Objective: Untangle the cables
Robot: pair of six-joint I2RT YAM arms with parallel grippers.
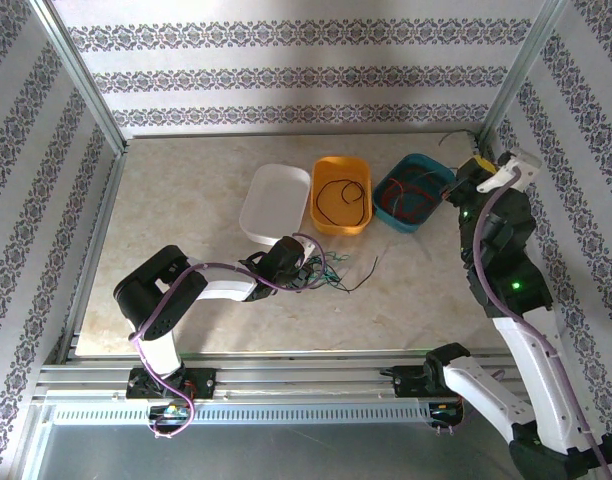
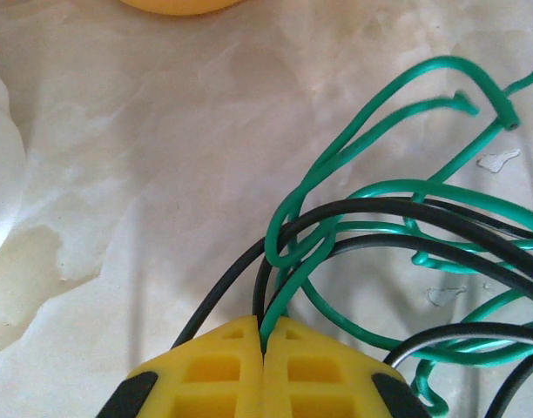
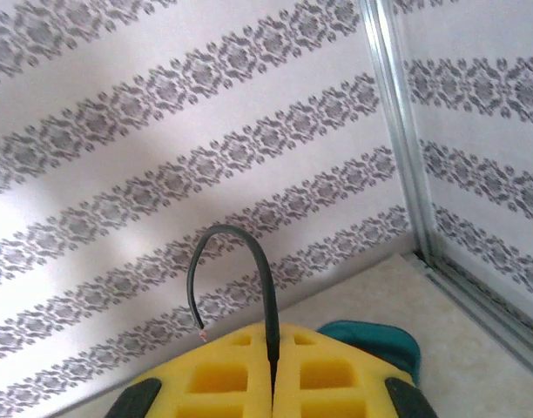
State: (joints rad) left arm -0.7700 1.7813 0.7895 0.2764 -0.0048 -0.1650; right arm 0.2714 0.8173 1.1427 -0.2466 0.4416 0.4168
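Observation:
My right gripper carries the black cable past the teal tray [image 1: 416, 222] next, then down over the orange tray [image 1: 342, 230], and releases it where a dark cable lies coiled.
A tangle of green [image 2: 381, 188] and black cables [image 2: 397, 207] lies on the marble table just right of my left gripper [image 1: 306, 266]. In the left wrist view the left gripper [image 2: 265, 338] is shut on a green cable, with a black strand running into the same seam. My right gripper [image 1: 474, 170] is raised over the teal tray [image 1: 416, 222] at the back right. It [image 3: 273, 350] is shut on a black cable [image 3: 249, 239], whose free end curls up and over, showing bare wire at its tip. A dark cable [image 1: 342, 196] lies coiled in the orange tray [image 1: 342, 230], and red cables [image 1: 398, 196] lie in the teal tray.
A white tray [image 1: 276, 203] stands left of the orange one, close behind the left gripper. Metal frame posts and patterned walls close in the table at the back and both sides. A rail [image 1: 286, 378] runs along the near edge.

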